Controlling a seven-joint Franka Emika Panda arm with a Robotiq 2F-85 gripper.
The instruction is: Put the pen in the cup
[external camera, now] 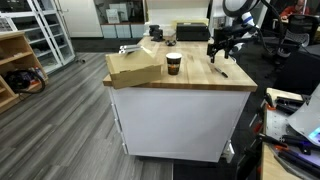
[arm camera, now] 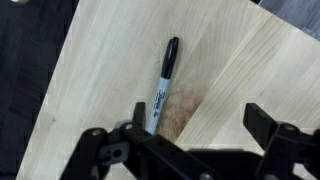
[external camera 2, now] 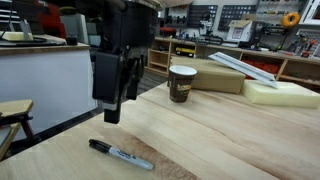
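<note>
Next, my gripper moves down to the middle of the pen (arm camera: 155, 115), as the pen still lies on the table and my open fingers are above it.
The pen (arm camera: 162, 84) is a marker with a grey barrel and a black cap, lying flat on the wooden tabletop. It also shows in an exterior view (external camera 2: 121, 154) near the front edge and, small, in an exterior view (external camera: 219, 70). The brown paper cup (external camera 2: 181, 83) with a white rim stands upright farther back on the table; it also shows in an exterior view (external camera: 173, 63). My gripper (arm camera: 196, 118) is open and empty, hovering above the pen (external camera 2: 115, 108). In the wrist view the pen's lower end lies near one finger. The cup is out of the wrist view.
A tan cardboard box (external camera: 136, 68) lies on the table beside the cup, also seen behind it (external camera 2: 222, 78). A pale foam block (external camera 2: 282, 92) sits at the back. The table edge (arm camera: 62, 60) runs close to the pen. Shelves and desks surround the table.
</note>
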